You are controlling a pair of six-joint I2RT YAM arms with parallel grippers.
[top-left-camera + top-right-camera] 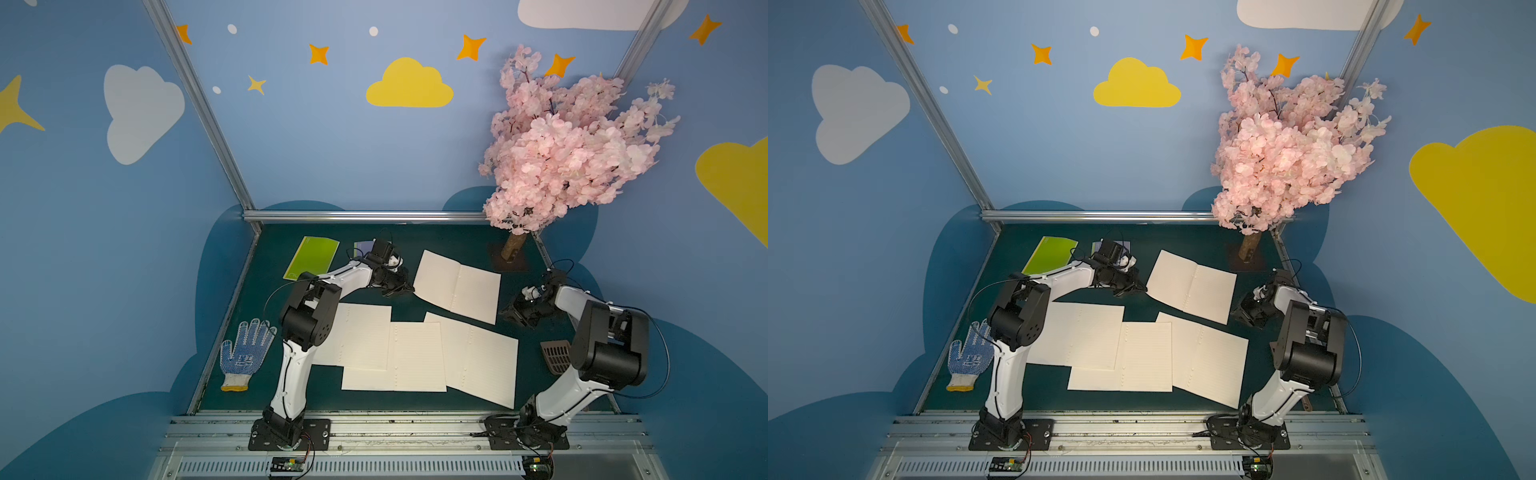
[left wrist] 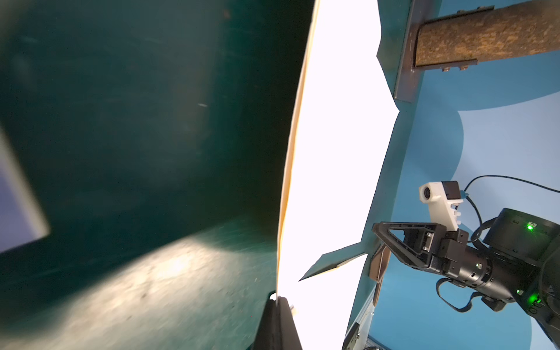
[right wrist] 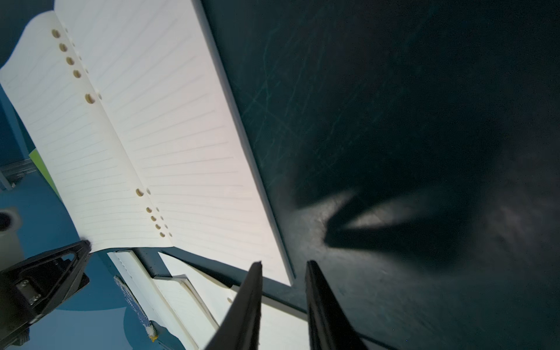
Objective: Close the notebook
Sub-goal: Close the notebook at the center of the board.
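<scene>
The tabletop between my left gripper and the purple book [image 1: 362, 248] [image 2: 14, 201] is bare. My left gripper should next pull the notebook by its outer edge toward that book and let go of it there.
An open notebook [image 1: 457, 286] [image 1: 1192, 286] with lined cream pages lies at the back, just right of the middle of the dark green table [image 1: 415, 239]. My left gripper [image 1: 409, 289] [image 1: 1142, 287] [image 2: 280, 298] is shut on the outer edge of its left half. That half curves up from the punched spine in the right wrist view, where the notebook [image 3: 166, 136] fills the left side. In the left wrist view the notebook [image 2: 333, 151] shows as a bright sheet. My right gripper [image 1: 511, 313] [image 1: 1241, 313] [image 3: 283, 263] stands open beside the notebook's right edge, holding nothing.
Three more open notebooks [image 1: 357, 340] [image 1: 399, 357] [image 1: 478, 357] overlap in front. A closed green notebook [image 1: 311, 257] and a purple book [image 1: 361, 247] lie at the back left, and a dotted glove [image 1: 245, 353] at the left. A brown slotted piece [image 1: 557, 355] lies right; a pink blossom tree [image 1: 561, 145] stands back right.
</scene>
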